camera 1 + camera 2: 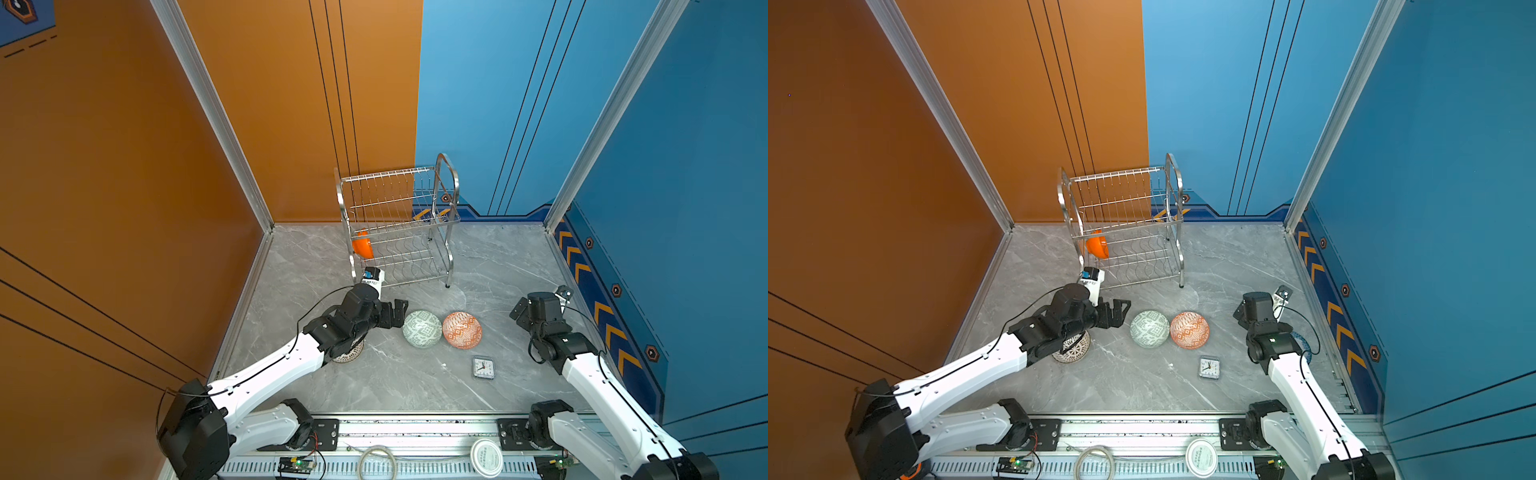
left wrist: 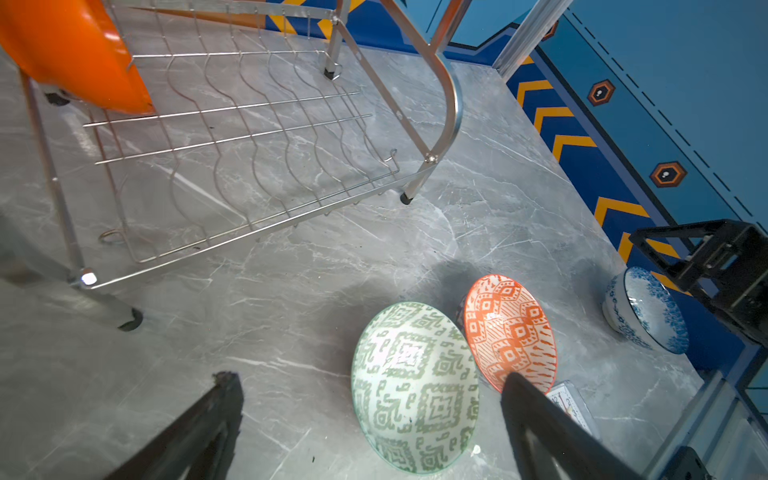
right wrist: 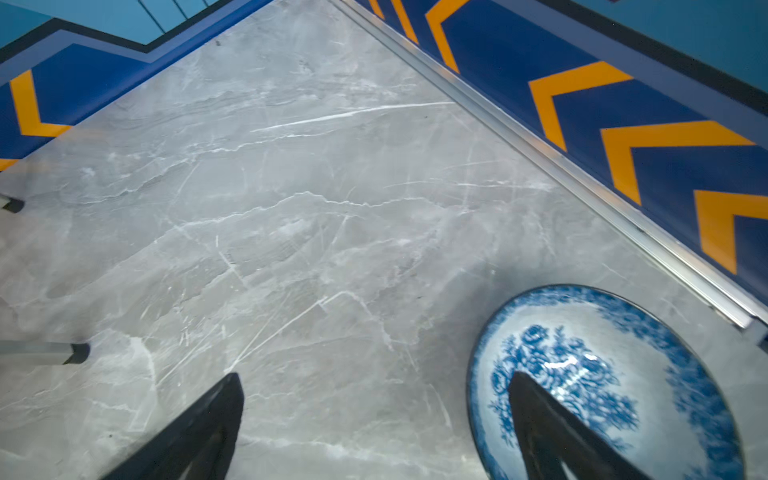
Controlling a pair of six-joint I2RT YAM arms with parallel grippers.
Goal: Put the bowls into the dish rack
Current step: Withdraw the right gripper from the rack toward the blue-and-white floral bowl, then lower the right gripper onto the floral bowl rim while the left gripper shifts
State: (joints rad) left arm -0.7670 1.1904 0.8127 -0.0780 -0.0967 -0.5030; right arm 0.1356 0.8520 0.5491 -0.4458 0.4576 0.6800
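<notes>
I need to lower my right gripper toward the blue bowl (image 3: pixel 602 382) and bring its fingers astride the blue bowl's rim facing the orange-red bowl (image 3: pixel 473 393). That rim already shows between my fingers.
The dish rack (image 1: pixel 399 224) (image 1: pixel 1125 224) (image 2: pixel 232 137) stands at the back of the grey table. A plain orange bowl (image 1: pixel 362 245) (image 1: pixel 1097 245) (image 2: pixel 70 54) leans in the left end of its lower shelf. A green-patterned bowl (image 1: pixel 422 329) (image 1: pixel 1149 328) (image 2: pixel 415 386) and an orange-red one (image 1: pixel 462 330) (image 1: pixel 1189 330) (image 2: pixel 511 332) sit side by side mid-table. My left gripper (image 1: pixel 400 312) (image 1: pixel 1124 312) (image 2: pixel 370 376) is open, just left of the green bowl. A black-lattice bowl (image 1: pixel 1073 351) lies under the left arm. My right gripper (image 1: pixel 518 311) (image 3: pixel 374 376) is open, one finger over the blue bowl (image 3: pixel 602 382) (image 2: pixel 646 309).
A small square clock (image 1: pixel 483 368) (image 1: pixel 1209 368) lies in front of the orange-red bowl. A white round lid (image 1: pixel 486 457) and a cable coil (image 1: pixel 377 461) rest on the front rail. Walls enclose the table on the left, back and right.
</notes>
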